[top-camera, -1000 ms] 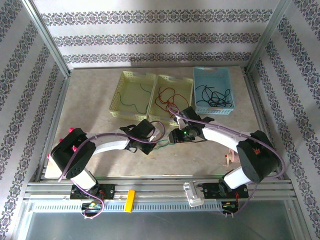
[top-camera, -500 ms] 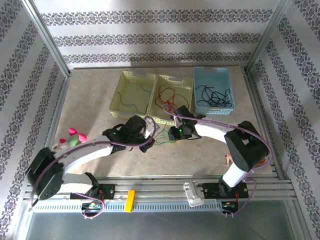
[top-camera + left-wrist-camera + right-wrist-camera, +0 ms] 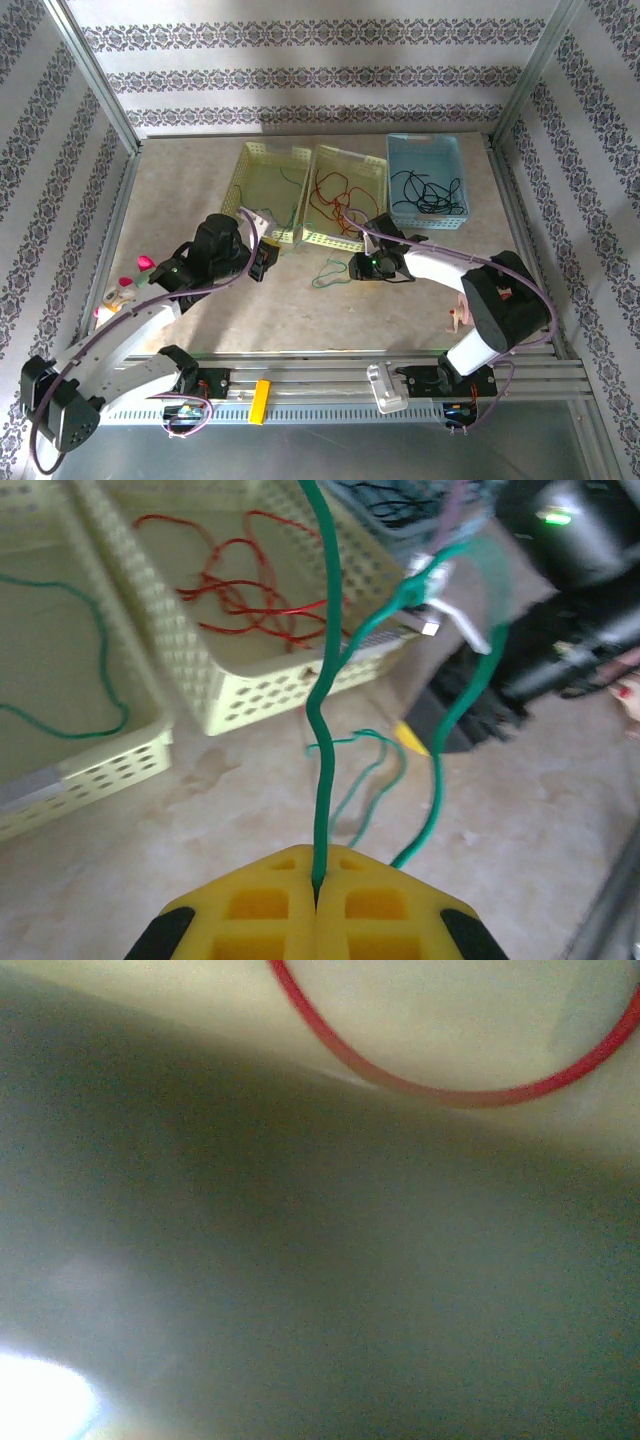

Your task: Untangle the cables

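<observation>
The left gripper needs to carry the green cable outward over the bottom of one yellow basket next and release it there, since that basket already holds a green cable.
My left gripper (image 3: 318, 882) is shut on a green cable (image 3: 323, 730), which rises from between the yellow fingers toward the baskets. In the top view the left gripper (image 3: 266, 262) sits in front of the left yellow basket (image 3: 250, 222), and loose green cable (image 3: 328, 273) lies on the table between the grippers. My right gripper (image 3: 356, 268) is low over the table by that green loop; its jaws are hidden. Red cables (image 3: 335, 195) lie in the middle yellow basket (image 3: 335, 240). Black cables (image 3: 428, 192) lie in the blue basket (image 3: 455, 150). A red cable (image 3: 450, 1095) arcs across the blurred right wrist view.
Another green cable (image 3: 285, 180) lies inside the left yellow basket. The three baskets stand side by side at the back of the table. Metal frame posts and patterned walls enclose the table. A small pink object (image 3: 459, 318) lies near the right arm's base.
My left arm has drawn back to the left with the green cable in its grip, hanging in slack loops. The right gripper has stayed near the table's middle while its arm shifted.
</observation>
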### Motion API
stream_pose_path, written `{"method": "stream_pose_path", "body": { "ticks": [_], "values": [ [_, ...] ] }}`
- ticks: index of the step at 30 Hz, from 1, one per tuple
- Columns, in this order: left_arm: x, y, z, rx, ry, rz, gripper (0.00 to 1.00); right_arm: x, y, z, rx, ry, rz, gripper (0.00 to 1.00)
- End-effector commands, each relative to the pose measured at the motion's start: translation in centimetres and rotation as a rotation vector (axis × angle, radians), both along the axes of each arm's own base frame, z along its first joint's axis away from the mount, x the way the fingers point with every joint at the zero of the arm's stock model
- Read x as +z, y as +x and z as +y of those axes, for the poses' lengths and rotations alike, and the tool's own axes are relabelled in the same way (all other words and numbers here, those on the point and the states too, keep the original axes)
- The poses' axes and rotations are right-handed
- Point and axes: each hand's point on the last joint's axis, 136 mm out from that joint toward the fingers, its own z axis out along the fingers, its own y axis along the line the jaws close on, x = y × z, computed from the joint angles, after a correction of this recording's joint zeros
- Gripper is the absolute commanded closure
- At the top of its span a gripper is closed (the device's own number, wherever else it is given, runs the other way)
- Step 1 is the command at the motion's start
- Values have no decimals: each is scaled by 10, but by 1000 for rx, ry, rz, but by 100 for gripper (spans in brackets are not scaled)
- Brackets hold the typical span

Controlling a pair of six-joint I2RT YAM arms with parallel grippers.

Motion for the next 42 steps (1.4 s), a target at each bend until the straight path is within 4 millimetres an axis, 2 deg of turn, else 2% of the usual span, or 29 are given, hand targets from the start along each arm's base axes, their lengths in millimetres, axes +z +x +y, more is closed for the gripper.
{"method": "stream_pose_path", "body": {
  "ticks": [1,5,10,13,17,18,19,21,23,29,31,33,36,42],
  "values": [
    [8,44,21,198,-77,-29,100,15,-18,4,34,20,20,61],
    [8,100,45,363,-124,-31,100,41,-18,15,89,38,-75,57],
    [-21,161,65,503,-97,93,100,52,-24,21,122,64,-106,57],
    [-34,186,77,589,-63,129,98,55,-28,23,139,71,-120,56],
    [-32,198,75,587,-53,112,41,51,-32,24,149,63,-108,56],
    [-28,197,72,571,-60,99,31,50,-33,24,149,62,-103,56],
    [-23,192,67,538,-65,86,25,49,-33,24,152,60,-101,56],
    [-18,175,52,457,-44,65,18,48,-33,24,151,57,-98,56],
    [-19,148,29,322,-15,67,15,47,-32,24,150,52,-102,56],
    [-62,43,-38,-90,100,197,14,46,-22,21,121,40,-115,56],
    [-76,15,-59,-201,130,232,14,46,-18,15,92,33,-117,57],
    [-90,-3,-75,-266,165,253,14,49,-15,11,69,44,-123,57],
    [-110,-5,-94,-288,225,239,17,58,-12,7,43,80,-141,57],
    [-138,36,-107,-132,300,144,43,71,-11,2,15,125,-164,57]
  ]
}}
